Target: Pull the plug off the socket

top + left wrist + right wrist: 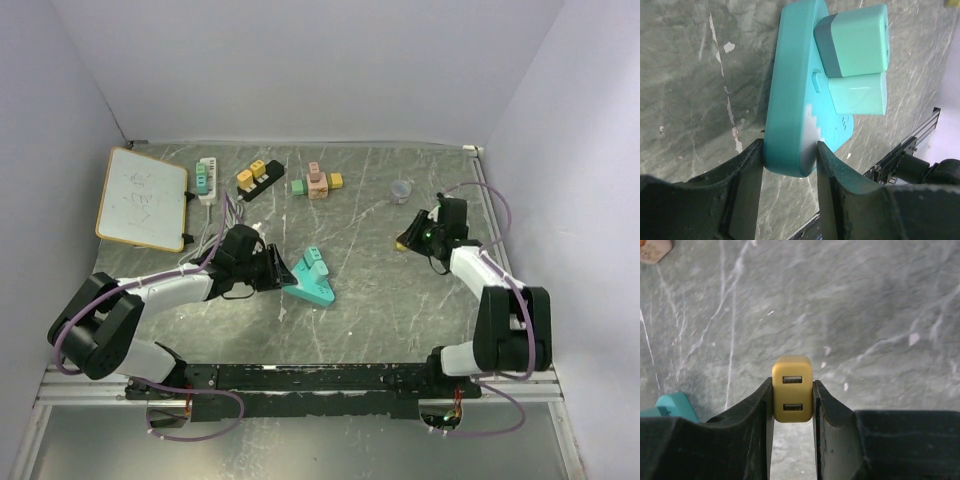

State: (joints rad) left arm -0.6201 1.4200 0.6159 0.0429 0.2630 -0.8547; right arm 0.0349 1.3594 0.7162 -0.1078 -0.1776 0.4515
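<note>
My right gripper should next bring the yellow plug outward and down onto the marble patch toward the small clear cup, since that patch is bare.
A teal socket block (318, 290) lies mid-table, and my left gripper (272, 272) is shut on its left end. In the left wrist view the socket (790, 90) sits edge-on between the fingers of the left gripper (790, 156). Two mint plugs (856, 42) (858, 95) are seated in its face. At the right of the table, well apart from the socket, my right gripper (410, 240) is shut on a yellow plug (402, 243). The right wrist view shows the yellow plug (792, 389) with two USB ports, pinched by the right gripper (792, 386) above the marble.
A whiteboard (143, 198) lies at the far left. A white power strip (207, 180), a black strip with yellow plugs (256, 178), a pink, green and yellow adapter cluster (317, 183) and a small clear cup (401, 190) line the back. Cables (212, 232) trail behind the left arm.
</note>
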